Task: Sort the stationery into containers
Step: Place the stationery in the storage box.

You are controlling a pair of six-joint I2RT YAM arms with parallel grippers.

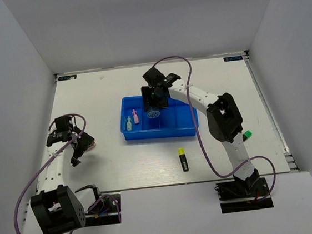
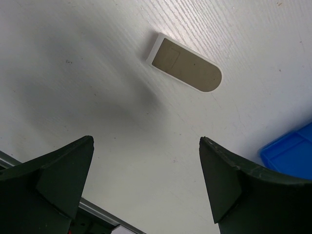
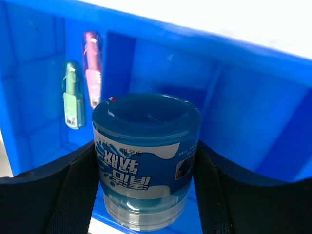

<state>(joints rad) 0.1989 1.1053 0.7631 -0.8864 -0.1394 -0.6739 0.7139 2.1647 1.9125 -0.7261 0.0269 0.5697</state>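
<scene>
I need to turn my left gripper next and lower it onto the white piece (image 1: 92, 145) (image 2: 185, 63) until its open fingers are on either side of the piece's long sides, because the piece lies at an angle to them.
The blue tray (image 1: 187, 126) sits mid-table. A pale-green pen (image 1: 128, 124) and a pink pen (image 1: 135, 117) lie side by side at its left end, also seen in the right wrist view as the green pen (image 3: 72, 95) and the pink pen (image 3: 91, 68). My right gripper (image 1: 154, 101) is shut on the blue-white tub (image 3: 146, 131) and holds it over a middle compartment of the tray (image 3: 253, 107). My left gripper (image 2: 146, 141) is open and empty above the table, near a white piece (image 2: 185, 63). A yellow-capped highlighter (image 1: 183, 159) lies in front of the tray.
A green-capped highlighter (image 1: 247, 134) pokes out from behind the right arm at the right. A corner of the tray (image 2: 290, 156) shows in the left wrist view. Grey walls enclose the table; a metal rail (image 2: 97, 209) runs along its edge.
</scene>
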